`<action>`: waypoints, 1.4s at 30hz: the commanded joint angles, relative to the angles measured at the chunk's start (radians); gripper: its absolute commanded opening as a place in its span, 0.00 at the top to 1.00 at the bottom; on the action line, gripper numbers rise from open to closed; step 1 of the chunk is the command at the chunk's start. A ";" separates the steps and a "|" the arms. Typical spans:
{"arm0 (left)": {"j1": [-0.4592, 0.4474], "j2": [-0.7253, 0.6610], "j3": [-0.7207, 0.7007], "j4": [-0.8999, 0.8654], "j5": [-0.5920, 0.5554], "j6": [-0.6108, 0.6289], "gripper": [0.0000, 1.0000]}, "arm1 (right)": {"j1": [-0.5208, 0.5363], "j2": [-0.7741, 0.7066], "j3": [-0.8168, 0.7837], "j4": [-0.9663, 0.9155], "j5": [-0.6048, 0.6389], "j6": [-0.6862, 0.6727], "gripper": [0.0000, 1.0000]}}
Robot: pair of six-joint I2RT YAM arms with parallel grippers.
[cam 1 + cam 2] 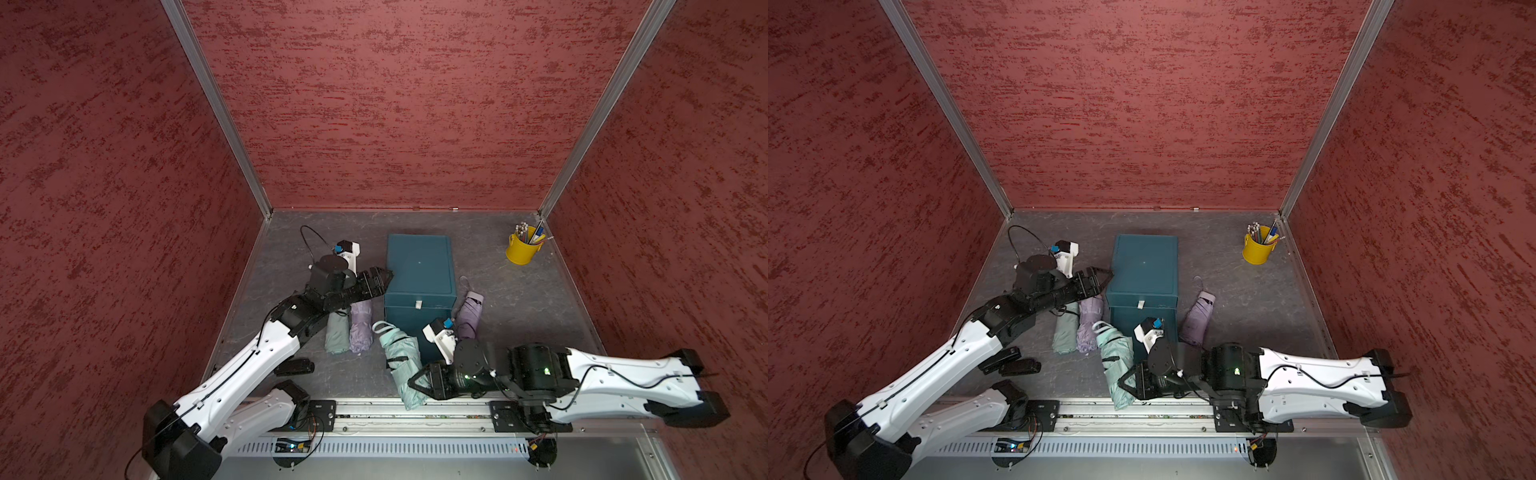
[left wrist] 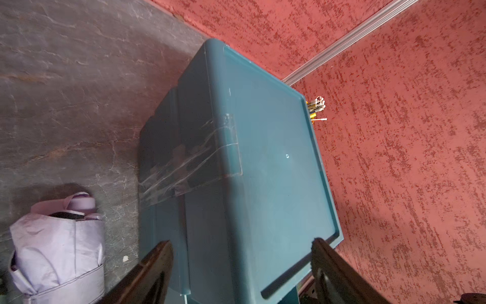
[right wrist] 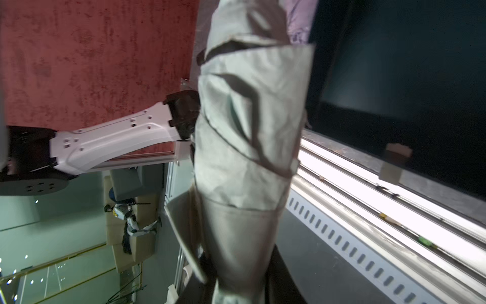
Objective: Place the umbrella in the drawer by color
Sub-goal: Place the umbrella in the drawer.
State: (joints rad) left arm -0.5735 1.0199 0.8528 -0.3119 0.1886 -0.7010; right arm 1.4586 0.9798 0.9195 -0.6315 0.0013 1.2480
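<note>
My right gripper brings the umbrella outward from the table's front edge next, lowers it into the open drawer [image 1: 412, 320] [image 3: 400, 76] and releases it. The drawer lies outward of and below the gripper.
The teal drawer box [image 1: 419, 270] [image 1: 1144, 266] [image 2: 263, 158] stands mid-table, with a white tab [image 1: 418, 304] on its front. My right gripper [image 1: 417, 384] [image 1: 1127, 382] [image 3: 236, 276] is shut on the lower end of a folded mint green umbrella [image 1: 401, 357] [image 1: 1115, 361] [image 3: 249, 131]. The umbrella is tilted in front of the box over the table's front edge. My left gripper [image 1: 380, 278] [image 1: 1100, 276] [image 2: 242, 250] is open at the box's upper left corner and holds nothing. A drawer is open.
Left of the box lie a mint umbrella [image 1: 337, 332] and a lilac umbrella [image 1: 360, 328] [image 2: 57, 244] side by side. Another lilac umbrella [image 1: 469, 313] lies right of it. A yellow pen cup [image 1: 521, 248] stands back right. Black objects [image 1: 295, 366] lie front left.
</note>
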 commanded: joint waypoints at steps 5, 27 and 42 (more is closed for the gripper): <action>-0.010 0.069 -0.008 0.103 0.022 0.023 0.16 | -0.047 -0.037 -0.084 0.112 0.135 0.185 0.97; -0.089 0.091 -0.072 0.096 -0.051 0.067 0.22 | -0.268 0.123 -0.131 0.349 -0.004 0.218 0.93; -0.089 0.054 -0.036 0.018 -0.078 0.041 0.21 | -0.302 0.178 -0.113 0.328 -0.016 0.143 0.54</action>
State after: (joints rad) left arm -0.6575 1.1007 0.7929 -0.2043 0.1471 -0.6598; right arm 1.1648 1.1824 0.7708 -0.3038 -0.0349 1.4284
